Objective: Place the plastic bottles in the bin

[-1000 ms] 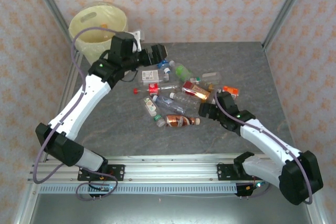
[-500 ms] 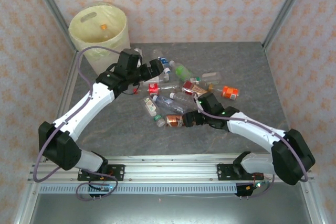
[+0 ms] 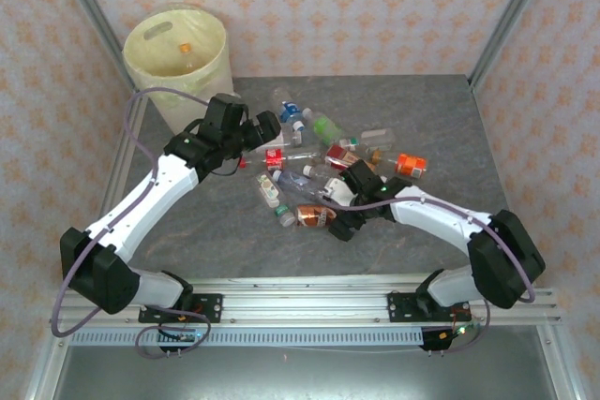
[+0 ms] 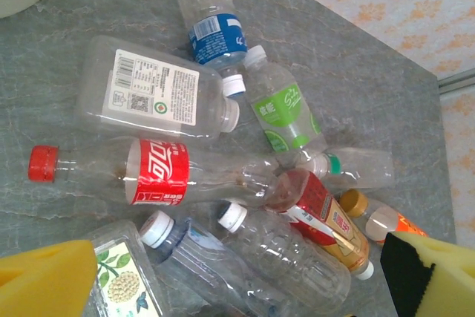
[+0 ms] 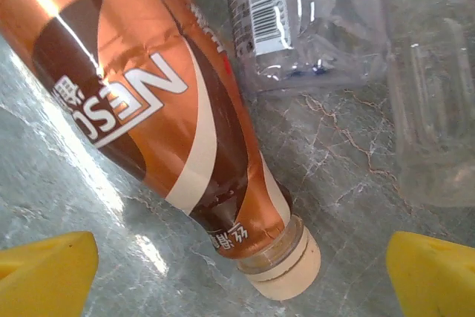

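Observation:
The brown Nescafe bottle's tapered shoulder (image 5: pixel 239 209) lies below, where the bottle fits between my fingers. My right gripper lowers past the cream cap (image 5: pixel 289 265) onto that shoulder next.
Several plastic bottles (image 3: pixel 323 170) lie in a heap at mid-table. The cream bin (image 3: pixel 178 53) stands at the far left corner, and an orange-capped bottle (image 3: pixel 185 47) lies inside it. My left gripper (image 3: pixel 270 131) hovers open over the heap's left side; between its fingers (image 4: pixel 44 280) lie two clear white-capped bottles (image 4: pixel 289 257), with a red-label cola bottle (image 4: pixel 156 172) just beyond. My right gripper (image 3: pixel 341 203) is open, low over a brown Nescafe bottle (image 3: pixel 315 216). That bottle's cream cap (image 5: pixel 289 265) lies between the yellow fingers (image 5: pixel 434 276), untouched.
In the heap lie a white-label bottle (image 4: pixel 152 90), a blue-label one (image 4: pixel 215 35), a green-label one (image 4: pixel 282 113) and a red-gold one (image 4: pixel 326 217). An orange bottle (image 3: pixel 411 164) lies at the heap's right. Metal frame posts (image 3: pixel 511 16) rise at the table's far corners.
My left gripper has swung from beside the bin down to the heap. My right gripper has moved left from the heap's right side onto the brown bottle's cap end.

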